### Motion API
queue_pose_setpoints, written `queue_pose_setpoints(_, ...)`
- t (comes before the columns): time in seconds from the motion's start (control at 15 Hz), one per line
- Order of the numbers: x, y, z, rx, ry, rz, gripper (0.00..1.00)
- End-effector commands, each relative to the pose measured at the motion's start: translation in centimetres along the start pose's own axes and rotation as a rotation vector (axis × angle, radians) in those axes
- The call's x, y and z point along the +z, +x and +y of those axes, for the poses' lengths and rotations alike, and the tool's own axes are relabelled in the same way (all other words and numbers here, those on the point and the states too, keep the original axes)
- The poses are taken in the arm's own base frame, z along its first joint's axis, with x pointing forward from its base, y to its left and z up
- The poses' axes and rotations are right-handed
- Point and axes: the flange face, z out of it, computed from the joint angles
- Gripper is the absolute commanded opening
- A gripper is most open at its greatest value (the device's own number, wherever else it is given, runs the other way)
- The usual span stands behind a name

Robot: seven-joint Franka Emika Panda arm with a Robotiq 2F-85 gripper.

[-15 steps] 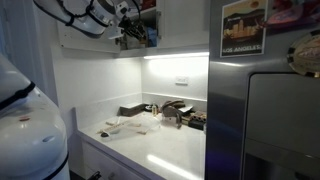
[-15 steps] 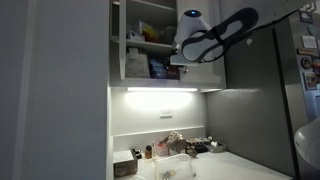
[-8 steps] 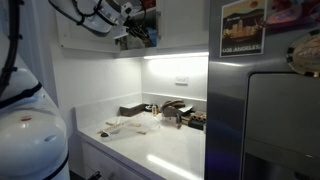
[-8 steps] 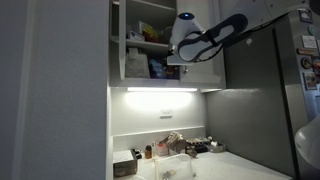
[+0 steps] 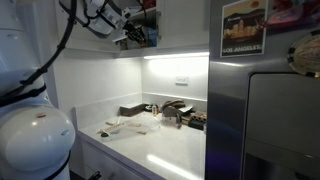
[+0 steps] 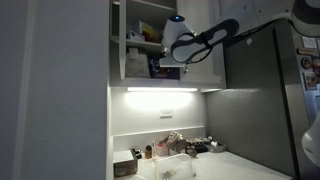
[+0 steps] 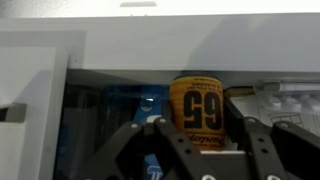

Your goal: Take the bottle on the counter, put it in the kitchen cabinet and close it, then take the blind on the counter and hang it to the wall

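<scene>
The bottle needs to go away from my base into the open cabinet next. Then my gripper needs to let go of it beside the blue packets.
In the wrist view my gripper (image 7: 200,122) is shut on the bottle (image 7: 197,105), amber with a yellow "65" label, held at the open kitchen cabinet (image 7: 40,60) in front of the items on its shelf. In both exterior views the gripper (image 5: 133,35) (image 6: 170,58) is up at the cabinet's lower shelf (image 6: 140,42), and the bottle cannot be made out there. The clear plastic bin sits on the white counter (image 5: 175,150); it also shows in an exterior view (image 6: 172,166). The white wall has an outlet plate (image 5: 182,82) (image 6: 167,115).
Blue packets (image 7: 110,115) and other goods fill the shelf beside the bottle. Dark grey items (image 5: 172,110) and a small brown object (image 6: 148,152) stand at the back of the counter. A steel fridge (image 5: 270,120) bounds the counter's end.
The arm has moved sideways toward the cabinet's inside, bringing the gripper deeper over the lower shelf. The things on the counter have not moved.
</scene>
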Motion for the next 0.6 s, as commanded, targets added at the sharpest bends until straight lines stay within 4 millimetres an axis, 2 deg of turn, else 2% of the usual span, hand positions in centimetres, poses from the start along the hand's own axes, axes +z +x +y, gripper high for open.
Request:
queue_pose_setpoints(0.0, 1.5, 1.4, 0.3, 0.007, -0.024, -0.009, 0.27)
queue_pose_setpoints(0.27, 3.3, 2.2, 1.1, 0.027, -0.037, -0.029, 0.27)
queue_pose_setpoints(0.53, 4.2, 2.4, 0.1, 0.033, -0.029, -0.049, 0.27)
